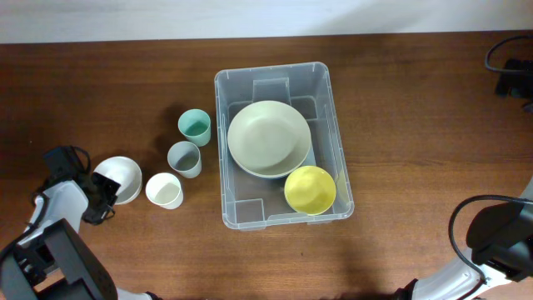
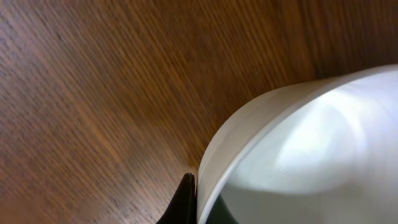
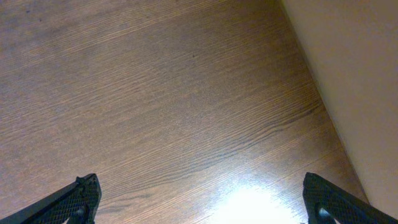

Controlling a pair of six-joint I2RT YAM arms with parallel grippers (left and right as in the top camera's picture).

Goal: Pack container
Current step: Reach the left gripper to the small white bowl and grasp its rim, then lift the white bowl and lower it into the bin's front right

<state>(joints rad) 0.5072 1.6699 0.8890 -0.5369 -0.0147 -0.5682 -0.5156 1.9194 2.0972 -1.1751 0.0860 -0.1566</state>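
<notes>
The yellow bowl (image 1: 310, 189) is empty. My left gripper needs to lift the white bowl (image 1: 121, 177), move it to the right in the overhead view, lower it into that yellow bowl and let go of it.
The clear plastic container (image 1: 222, 167) stands at the table's middle. Inside it are a pale green bowl (image 1: 269, 137) and a yellow bowl (image 1: 310, 189). A white bowl (image 1: 121, 177) sits on the table at the left. My left gripper (image 1: 103, 195) is at its near-left rim. In the left wrist view the white bowl (image 2: 311, 149) fills the right side, and my left gripper (image 2: 198, 190) pinches its rim, one black finger outside and one inside. My right gripper (image 3: 199, 190) is open and empty over bare wood. It is partly visible in the overhead view.
A teal cup (image 1: 195, 127), a grey cup (image 1: 184, 158) and a white cup (image 1: 164, 190) stand between the white bowl and the container. Cables lie at the far right edge (image 1: 508, 67). A pale wall (image 3: 354, 74) shows in the right wrist view.
</notes>
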